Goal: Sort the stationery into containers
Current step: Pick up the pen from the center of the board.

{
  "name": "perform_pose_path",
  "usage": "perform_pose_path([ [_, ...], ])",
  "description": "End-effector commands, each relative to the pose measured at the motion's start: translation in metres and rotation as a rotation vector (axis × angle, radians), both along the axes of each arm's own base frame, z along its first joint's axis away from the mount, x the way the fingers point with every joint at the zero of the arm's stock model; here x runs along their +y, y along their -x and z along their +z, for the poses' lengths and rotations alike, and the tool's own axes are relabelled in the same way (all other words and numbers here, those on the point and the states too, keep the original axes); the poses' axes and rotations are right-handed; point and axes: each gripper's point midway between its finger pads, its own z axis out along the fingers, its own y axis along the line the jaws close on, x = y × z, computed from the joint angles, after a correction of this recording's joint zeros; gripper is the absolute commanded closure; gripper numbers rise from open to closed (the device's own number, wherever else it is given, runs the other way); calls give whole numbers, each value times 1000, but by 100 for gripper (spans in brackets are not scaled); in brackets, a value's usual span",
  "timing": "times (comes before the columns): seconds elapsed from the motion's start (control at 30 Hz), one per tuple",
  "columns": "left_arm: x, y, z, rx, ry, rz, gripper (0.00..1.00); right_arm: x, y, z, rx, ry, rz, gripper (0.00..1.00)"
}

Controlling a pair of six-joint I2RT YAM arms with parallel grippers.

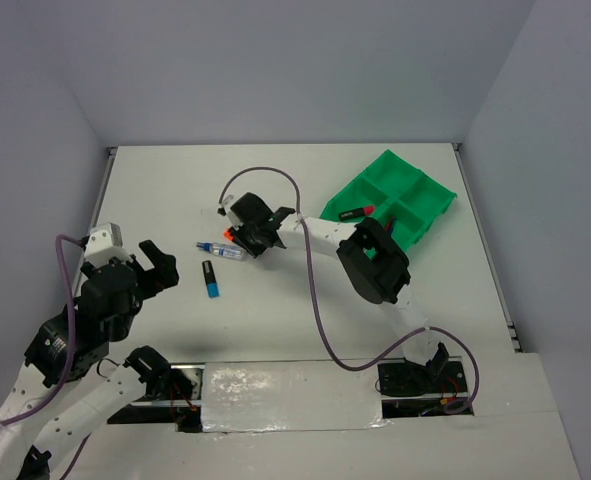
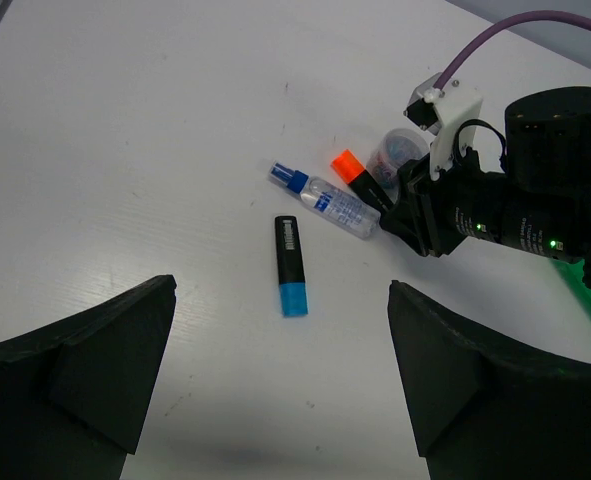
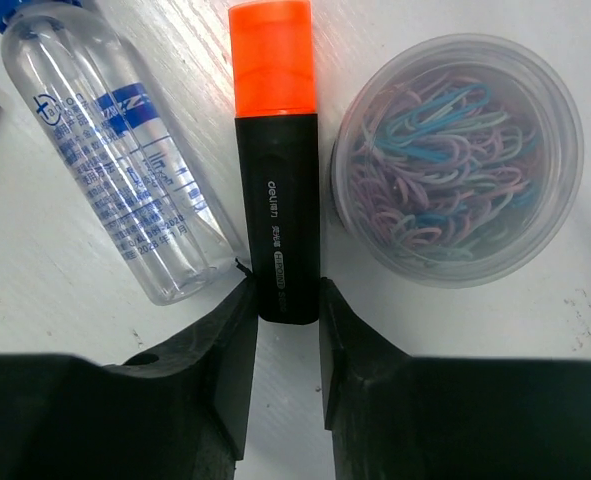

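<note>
The highlighter looks like the red-ended marker in the tray section, so the robot's right gripper will next lift to the right in the top view and release the highlighter into that section.
My right gripper (image 3: 285,300) is shut on the black end of an orange-capped highlighter (image 3: 275,190) lying on the table, one finger on each side. A clear-blue tube (image 3: 115,150) lies close on its left and a small round tub of paper clips (image 3: 455,160) on its right. From above, the right gripper (image 1: 243,235) is at mid-table, left of the green four-compartment tray (image 1: 435,190), which holds a red pen (image 1: 355,211). A blue-ended highlighter (image 2: 291,265) lies alone ahead of my open, empty left gripper (image 2: 280,370), which is at the left in the top view (image 1: 160,265).
The right arm's elbow (image 1: 375,262) hangs over the table just in front of the tray. A purple cable (image 1: 315,290) loops from the right wrist down to the near edge. Grey walls close off the back and both sides.
</note>
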Motion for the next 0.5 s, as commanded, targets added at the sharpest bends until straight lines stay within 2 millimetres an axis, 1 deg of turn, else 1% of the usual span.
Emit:
perform_pose_path([
  [0.0,0,-2,10,-46,9,-10,1,2,9,-3,5,7,24,75],
  [0.03,0,-2,10,-46,9,-10,1,1,11,-1,1,3,21,79],
  [0.07,0,-2,10,-46,9,-10,1,2,12,8,-10,-18,21,85],
  [0.1,0,-2,10,-47,8,-10,1,0,15,7,-8,-23,22,92],
  [0.13,0,-2,12,-52,12,-11,1,1,15,17,-18,-41,19,92],
  [0.23,0,-1,12,-53,12,-12,1,0,19,25,-23,-54,14,93],
  [0.27,0,-1,12,-55,14,-13,1,-1,20,34,-34,-70,14,93],
  [0.33,0,-1,12,-56,15,-15,1,0,21,45,-48,-103,10,94],
  [0.37,0,-1,12,-56,15,-15,1,0,22,58,-66,-133,11,94],
  [0.43,0,-1,12,-58,16,-17,1,-1,24,70,-73,-158,12,94],
  [0.47,0,-1,13,-59,17,-17,1,0,25,84,-87,-182,15,94],
])
